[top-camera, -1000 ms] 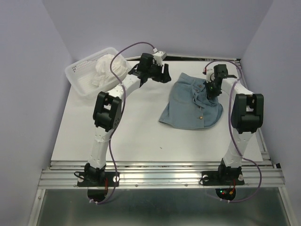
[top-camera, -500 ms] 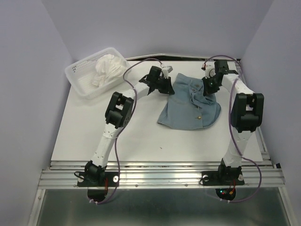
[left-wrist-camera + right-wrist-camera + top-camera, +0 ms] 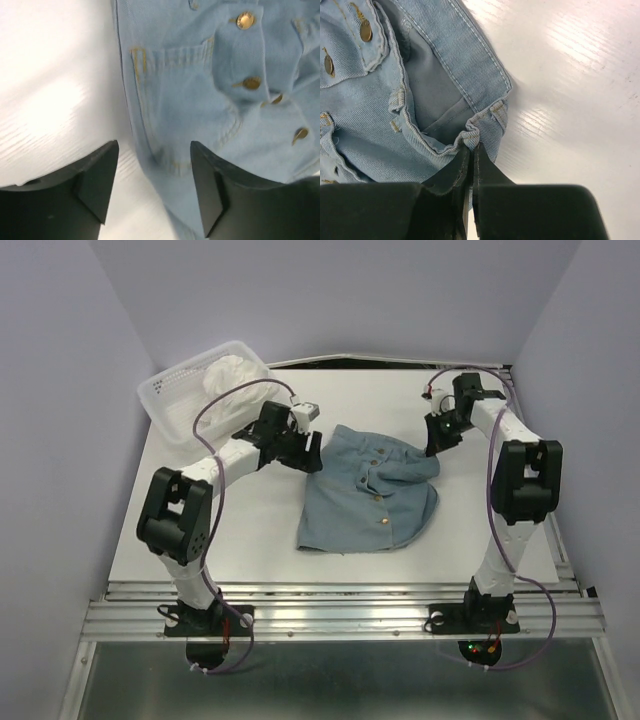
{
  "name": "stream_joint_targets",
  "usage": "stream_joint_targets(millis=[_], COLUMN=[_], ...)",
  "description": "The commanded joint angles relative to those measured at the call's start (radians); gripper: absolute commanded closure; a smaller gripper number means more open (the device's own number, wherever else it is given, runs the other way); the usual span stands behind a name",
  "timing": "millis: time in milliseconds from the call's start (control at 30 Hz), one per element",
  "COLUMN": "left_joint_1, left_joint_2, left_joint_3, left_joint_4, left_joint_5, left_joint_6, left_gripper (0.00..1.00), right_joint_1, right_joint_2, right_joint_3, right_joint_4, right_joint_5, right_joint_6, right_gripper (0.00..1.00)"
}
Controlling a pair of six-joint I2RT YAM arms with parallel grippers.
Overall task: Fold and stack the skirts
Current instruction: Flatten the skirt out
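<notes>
The left gripper moves outward past the pocket onto the waistband's loose end [image 3: 341, 429] next, since my right gripper holds the waistband's other end.
The blue-grey denim skirt [image 3: 370, 495] with brass buttons lies spread in the middle of the table. My right gripper [image 3: 437, 436] is shut on the skirt's waistband corner [image 3: 479, 131] at its far right. My left gripper [image 3: 306, 451] is open at the skirt's far left edge; in the left wrist view the skirt [image 3: 195, 95] lies partly between the two fingers [image 3: 99, 175], just ahead of the gripper [image 3: 154, 172]. The white ruffled skirt [image 3: 236, 376] lies bunched in the mesh basket.
The white plastic mesh basket [image 3: 178, 403] stands at the back left corner. Purple walls close in the left, right and back. The white tabletop [image 3: 200, 530] ends at a metal rail at the near edge.
My left gripper has moved toward the near left, to the skirt's left edge. The blue skirt has shifted toward the near left and spread wider. My right gripper has kept its hold.
</notes>
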Motion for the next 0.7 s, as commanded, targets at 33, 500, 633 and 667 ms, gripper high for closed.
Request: stream_joint_targets(millis=[33, 500, 633, 667], left_joint_1=[0.139, 0.142, 0.138, 0.133], left_joint_2=[-0.125, 0.430, 0.499, 0.511], left_joint_3=[-0.125, 0.480, 0.533, 0.542], left_joint_4=[0.108, 0.196, 0.251, 0.272], left_joint_5=[0.160, 0.255, 0.269, 0.281], left_joint_6=[0.038, -0.203, -0.241, -0.260], left_gripper=[0.18, 0.39, 0.39, 0.40], right_joint_1=[-0.005, -0.005, -0.005, -0.005], right_joint_2=[0.024, 0.196, 0.221, 0.231], right_joint_3=[0.026, 0.080, 0.095, 0.100], right_joint_4=[0.034, 0.112, 0.129, 0.131], right_joint_5=[-0.032, 0.129, 0.147, 0.149], right_joint_6=[0.009, -0.014, -0.008, -0.006], right_gripper=[0.99, 0.99, 0.99, 0.99])
